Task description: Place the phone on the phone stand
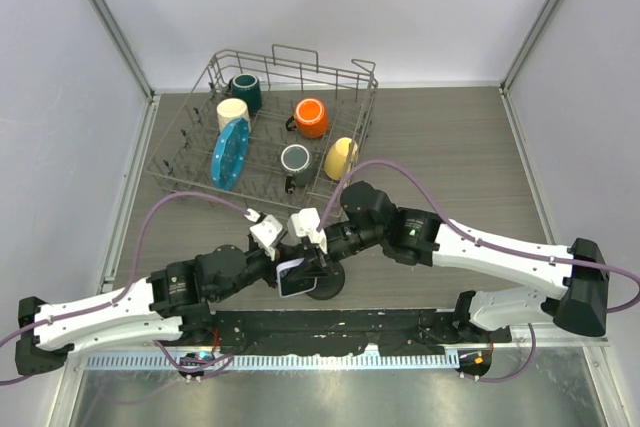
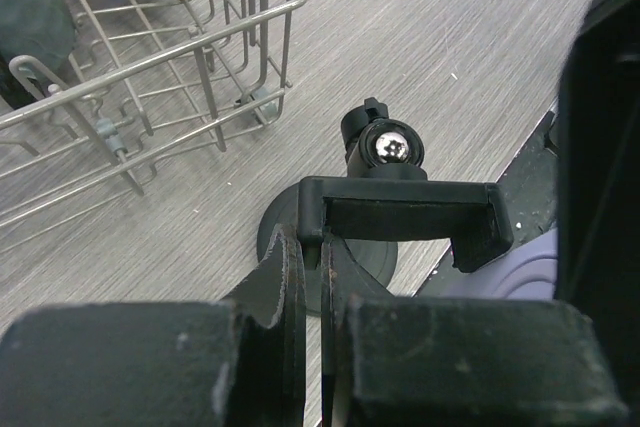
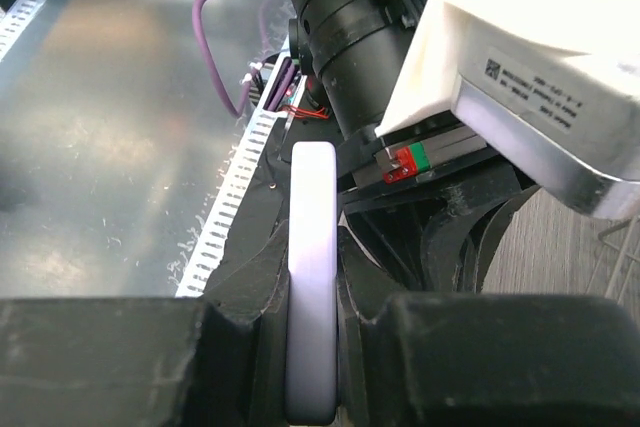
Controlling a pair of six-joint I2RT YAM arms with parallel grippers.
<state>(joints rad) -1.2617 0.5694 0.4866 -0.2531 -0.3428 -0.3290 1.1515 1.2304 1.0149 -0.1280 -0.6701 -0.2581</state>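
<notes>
The wide clamp cradle point(image 2: 405, 215) sits close beside my right gripper, the phone past its loose end. Next, my right gripper turns the phone flat against it and releases.
The phone point(image 1: 292, 279) has a pale lilac rim and a dark screen, and is held up on edge above the table's front. In the right wrist view it is edge-on point(image 3: 312, 197). My right gripper point(image 1: 314, 259) point(image 3: 312, 269) is shut on it, one finger on each flat face. The black phone stand point(image 1: 328, 287) is right beside it. The left wrist view shows its disc base point(image 2: 375, 265), a shiny ball joint and a wide clamp cradle point(image 2: 405, 215). My left gripper point(image 1: 288, 263) point(image 2: 312, 247) is shut on the cradle's left end. A lilac corner of the phone point(image 2: 520, 269) lies just right of the cradle.
A wire dish rack point(image 1: 200, 132) stands behind, holding a blue plate point(image 1: 230, 153) and teal, cream, orange, grey and yellow point(image 1: 340, 157) mugs. Its corner point(image 2: 270, 97) is close behind the stand. A black strip point(image 1: 400, 325) and a metal ledge run along the near edge.
</notes>
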